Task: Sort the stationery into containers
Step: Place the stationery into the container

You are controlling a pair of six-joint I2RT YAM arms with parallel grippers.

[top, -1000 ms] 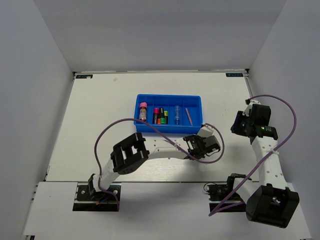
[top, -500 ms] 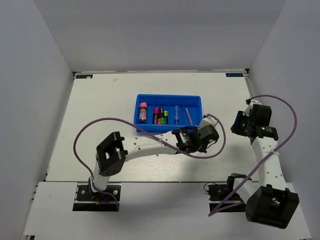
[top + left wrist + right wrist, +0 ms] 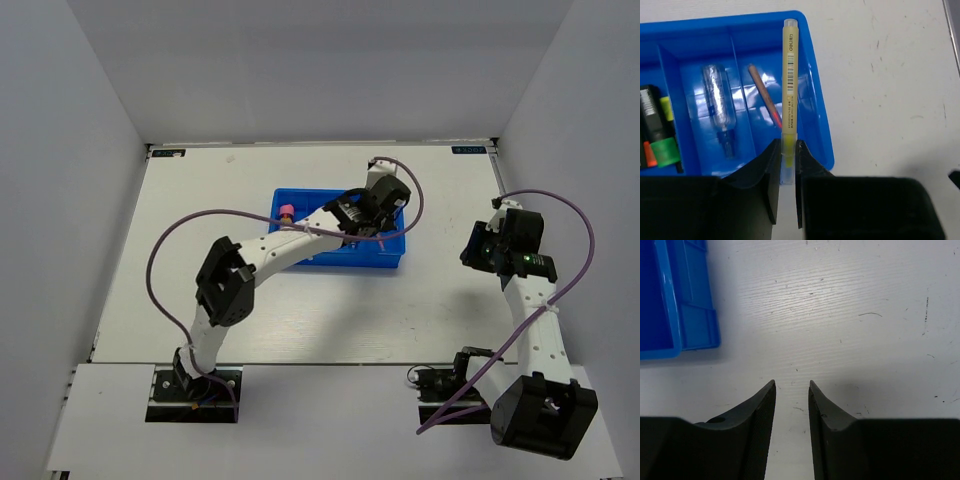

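Observation:
My left gripper moves down toward the end section of the tray next, with a slight shift toward the pink stick.
The bright-blue tray lies mid-table. My left gripper hovers over its right end, shut on a thin pale-yellow stick. In the left wrist view the gripper holds the stick by its near end, lengthwise above the rightmost compartment and the right wall. A pink stick lies in that compartment. A small clear plastic bottle lies in the one to the left, then highlighters with green and yellow caps. A pink-capped glue stick sits at the tray's left. My right gripper is open and empty, right of the tray.
In the right wrist view the open gripper hangs over scuffed white table, with the tray's corner at upper left. Grey walls enclose the table on three sides. The left arm's purple cable loops over the table's left half.
My left gripper has moved from the table in front of the tray's right corner up and back over the tray's right end, carrying the pale-yellow stick. The right arm has not moved.

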